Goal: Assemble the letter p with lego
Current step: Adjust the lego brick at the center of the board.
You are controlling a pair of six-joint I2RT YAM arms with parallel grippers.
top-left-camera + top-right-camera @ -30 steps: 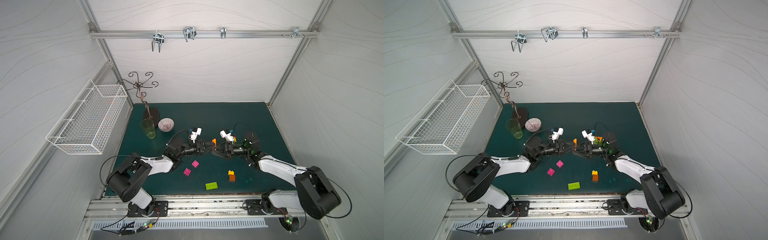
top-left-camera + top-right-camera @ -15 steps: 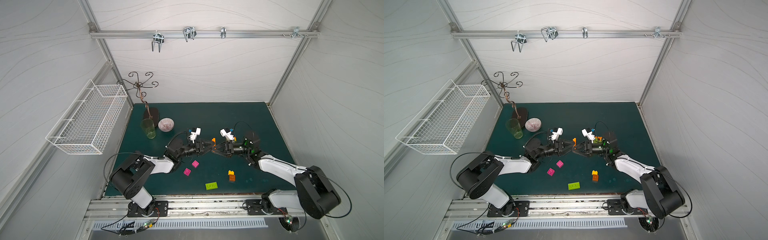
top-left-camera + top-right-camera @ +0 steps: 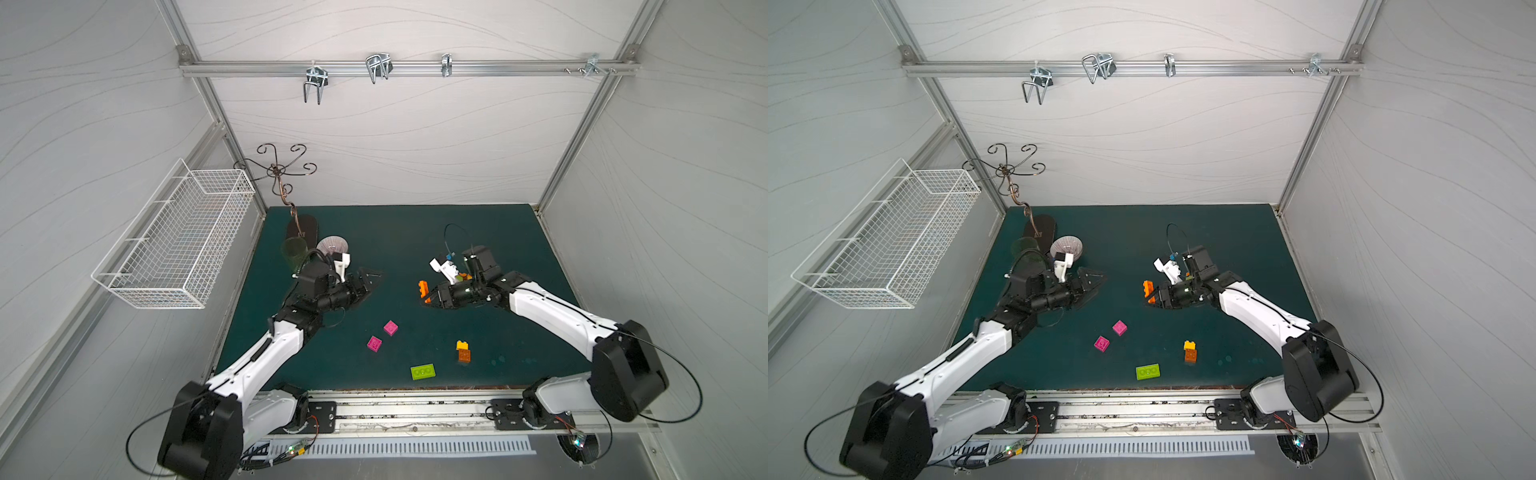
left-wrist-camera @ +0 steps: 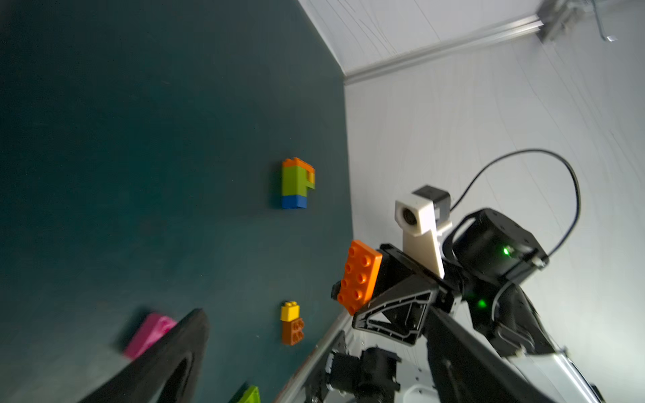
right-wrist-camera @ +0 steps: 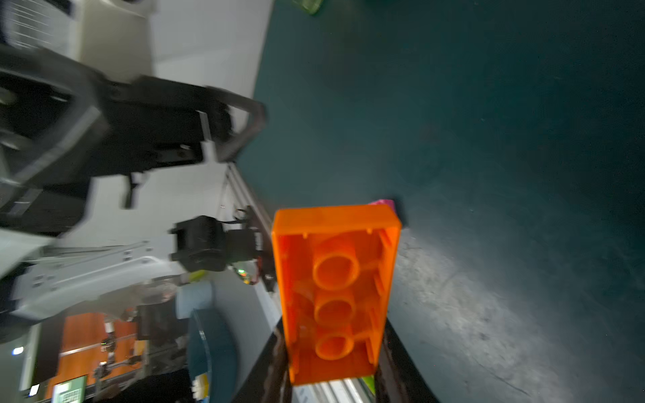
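My right gripper holds the orange brick and will tilt downward next. It will lower the brick onto the mat beside the farther magenta brick and release it, because that spot is bare.
My right gripper [image 3: 429, 294] is shut on an oblong orange lego brick [image 3: 423, 289], held above the mat; the right wrist view shows the brick's hollow underside [image 5: 335, 289] between the two jaws. My left gripper [image 3: 371, 286] hangs open and empty to the brick's left, well apart from it. Both of its fingers [image 4: 171, 352] show blurred in the left wrist view. A small stack of orange, lime green and blue bricks [image 4: 295, 183] lies behind the right gripper. Two magenta bricks [image 3: 390, 327] [image 3: 374, 343], a yellow-on-orange pair [image 3: 463, 351] and a lime green brick [image 3: 423, 371] lie near the front.
A green cup [image 3: 294, 253], a patterned bowl [image 3: 332, 246] and a metal hook stand [image 3: 286, 195] sit at the back left of the green mat [image 3: 415, 232]. A white wire basket [image 3: 174, 245] hangs on the left wall. The metal rail [image 3: 415, 405] runs along the front edge.
Both grippers met at the orange brick in the middle. The left gripper has opened, let go and drawn back to the left. The right gripper keeps the brick.
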